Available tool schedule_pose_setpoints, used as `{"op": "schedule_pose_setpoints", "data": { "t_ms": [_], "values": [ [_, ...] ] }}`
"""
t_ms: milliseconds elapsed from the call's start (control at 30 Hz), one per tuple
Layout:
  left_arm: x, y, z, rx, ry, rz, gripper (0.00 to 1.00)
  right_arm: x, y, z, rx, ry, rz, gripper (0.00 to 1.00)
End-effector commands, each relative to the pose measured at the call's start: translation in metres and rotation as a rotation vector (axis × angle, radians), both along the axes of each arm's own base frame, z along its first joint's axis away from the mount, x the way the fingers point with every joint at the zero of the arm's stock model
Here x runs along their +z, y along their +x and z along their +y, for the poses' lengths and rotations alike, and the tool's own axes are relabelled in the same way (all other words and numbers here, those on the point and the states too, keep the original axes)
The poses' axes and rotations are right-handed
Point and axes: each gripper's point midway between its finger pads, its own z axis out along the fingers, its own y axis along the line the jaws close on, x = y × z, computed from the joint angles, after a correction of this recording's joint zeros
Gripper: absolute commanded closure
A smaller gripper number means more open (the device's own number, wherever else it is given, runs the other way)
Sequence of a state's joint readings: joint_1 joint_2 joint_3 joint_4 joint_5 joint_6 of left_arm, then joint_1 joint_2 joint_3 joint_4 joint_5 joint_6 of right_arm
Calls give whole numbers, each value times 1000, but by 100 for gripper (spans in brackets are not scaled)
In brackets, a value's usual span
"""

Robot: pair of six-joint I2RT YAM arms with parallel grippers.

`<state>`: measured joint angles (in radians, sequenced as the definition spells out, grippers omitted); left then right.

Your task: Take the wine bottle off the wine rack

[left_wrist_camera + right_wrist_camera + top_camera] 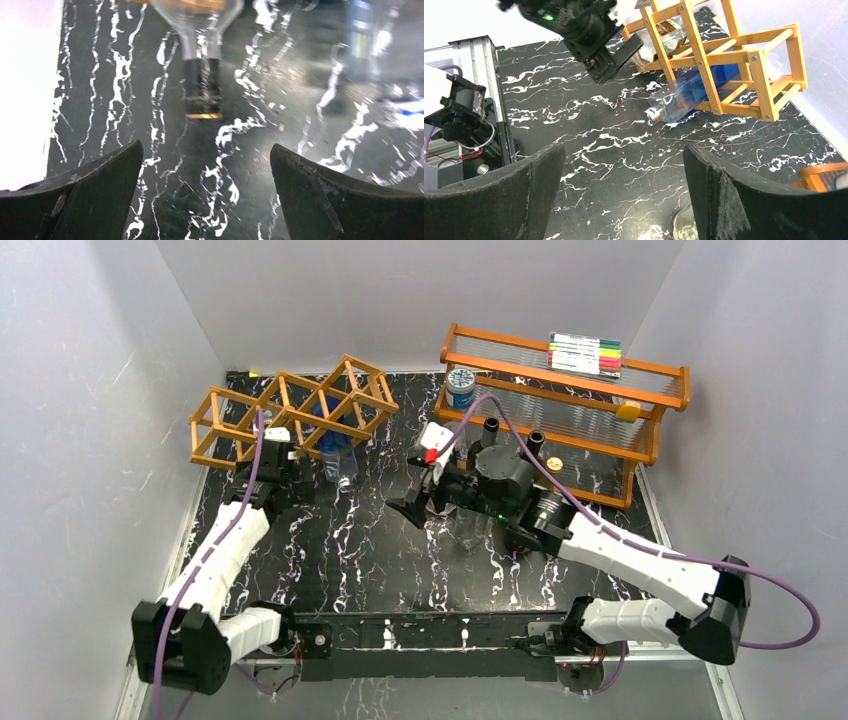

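The bottle's dark neck [202, 77] lies outward of and below my left gripper, pointing at its finger gap, so next my left gripper needs to move down and outward to straddle it.
The orange-brown lattice wine rack [300, 410] stands at the back left; it also shows in the right wrist view [724, 55]. A clear wine bottle with a dark neck [202, 85] lies in a left cell, its neck pointing at my left gripper [206, 145]. That gripper is open and empty, a short way in front of the neck; in the top view [275, 455] it hides most of the bottle. A blue-labelled clear bottle [335, 445] lies in the neighbouring cell [684, 97]. My right gripper [624, 147] is open and empty above the mid table [412, 505].
A larger orange two-tier shelf [560, 410] stands at the back right with a marker pack [585, 353], a blue-lidded tin [461, 387] and a yellow piece [628, 411]. A clear glass object [685, 225] sits under my right gripper. Grey walls close three sides.
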<state>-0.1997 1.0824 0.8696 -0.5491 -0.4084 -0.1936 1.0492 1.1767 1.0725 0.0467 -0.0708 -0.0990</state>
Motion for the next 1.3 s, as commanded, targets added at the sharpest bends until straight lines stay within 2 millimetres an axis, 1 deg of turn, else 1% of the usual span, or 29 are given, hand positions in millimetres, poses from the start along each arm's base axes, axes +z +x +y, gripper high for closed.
{"op": "schedule_pose_setpoints", "data": {
  "t_ms": [0, 67, 200, 300, 433, 567, 600, 667, 733, 833, 967, 1033, 1067, 1133, 1167, 1200, 1267],
  "values": [
    [6, 33, 37, 106, 88, -95, 2, 22, -4, -17, -20, 58, -77, 2],
    [2, 48, 37, 90, 64, -121, 2, 21, -3, -23, -42, 58, -84, 2],
    [-10, 72, 29, 13, 45, -157, 2, 19, -3, -26, -47, 58, -83, 2],
    [-21, 81, 34, 30, 60, -138, 3, 19, -4, -26, -42, 59, -78, 2],
    [-33, 88, 38, 30, 31, -123, 10, 16, -4, -27, -47, 61, -72, 2],
    [-40, 87, 38, 23, 19, -122, 28, 14, -4, -27, -50, 59, -65, 2],
    [-44, 85, 38, 21, 19, -117, 31, 14, -4, -27, -51, 58, -64, 2],
    [-50, 82, 39, 20, 23, -111, 34, 14, -3, -28, -56, 58, -64, 2],
    [-56, 81, 39, 6, 26, -111, 41, 13, -3, -27, -57, 56, -62, 2],
    [-64, 79, 40, 5, 34, -76, 47, 13, -1, -24, -57, 50, -60, 2],
    [-61, 77, 41, 10, 36, -82, 55, 14, 0, -22, -56, 49, -56, 2],
    [-62, 74, 42, 27, 35, -77, 63, 14, 0, -21, -58, 50, -54, 2],
    [-64, 72, 44, 40, 36, -70, 65, 15, 1, -21, -58, 52, -55, 2],
    [-65, 68, 46, 74, 33, -60, 81, 13, 0, -20, -56, 52, -51, 2],
    [-66, 66, 47, 87, 28, -55, 87, 13, 0, -20, -57, 51, -48, 2],
    [-67, 64, 46, 95, 24, -49, 90, 13, 0, -20, -56, 52, -49, 2],
    [-59, 61, 47, 122, 12, -65, 91, 12, 0, -19, -53, 50, -47, 2]
  ]
}}
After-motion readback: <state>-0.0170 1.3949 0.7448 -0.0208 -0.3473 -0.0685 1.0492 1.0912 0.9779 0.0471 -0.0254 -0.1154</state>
